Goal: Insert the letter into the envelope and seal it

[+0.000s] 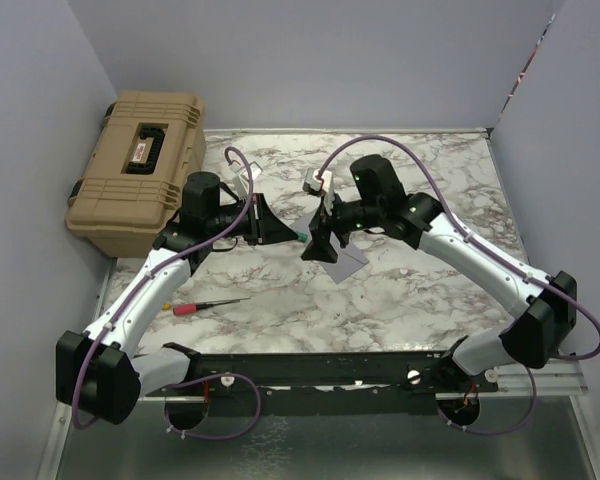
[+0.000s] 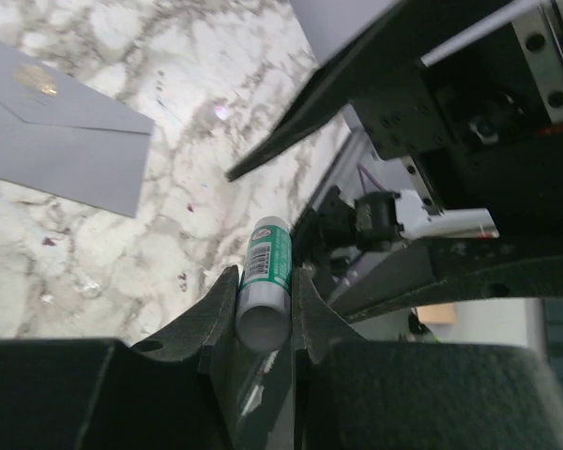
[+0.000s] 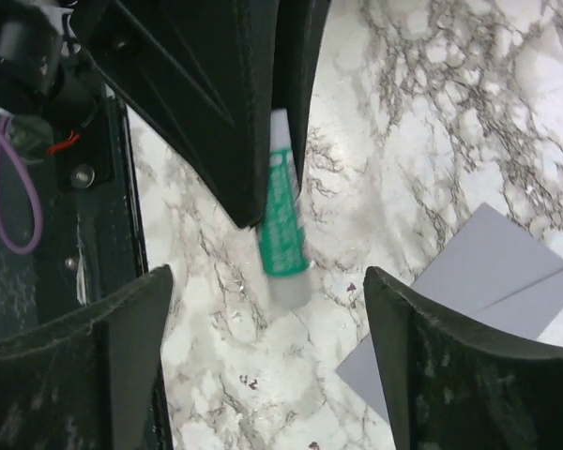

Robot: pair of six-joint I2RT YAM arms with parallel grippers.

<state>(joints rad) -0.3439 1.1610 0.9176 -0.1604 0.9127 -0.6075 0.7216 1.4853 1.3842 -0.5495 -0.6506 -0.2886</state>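
The robot will next take its right gripper away from the held glue stick, across to the right in the top view to the tabletop past the envelope, then go down and close it.
The grey-lilac envelope (image 1: 347,262) lies flat on the marble table, flap side up with its triangular crease showing (image 2: 61,141), beneath the right gripper. The letter is out of view. My left gripper (image 2: 265,272) is shut on a white glue stick with a green label (image 2: 265,281), holding it level above the table (image 1: 298,235). My right gripper (image 3: 267,274) is open, its fingers (image 3: 122,347) standing wide on either side of the glue stick's free end (image 3: 283,234) without touching it. A corner of the envelope (image 3: 488,300) lies by its right finger.
A tan hard case (image 1: 140,170) stands at the back left, on the table. A red-handled screwdriver (image 1: 205,306) lies at the front left of the table. Grey walls close in the back and sides.
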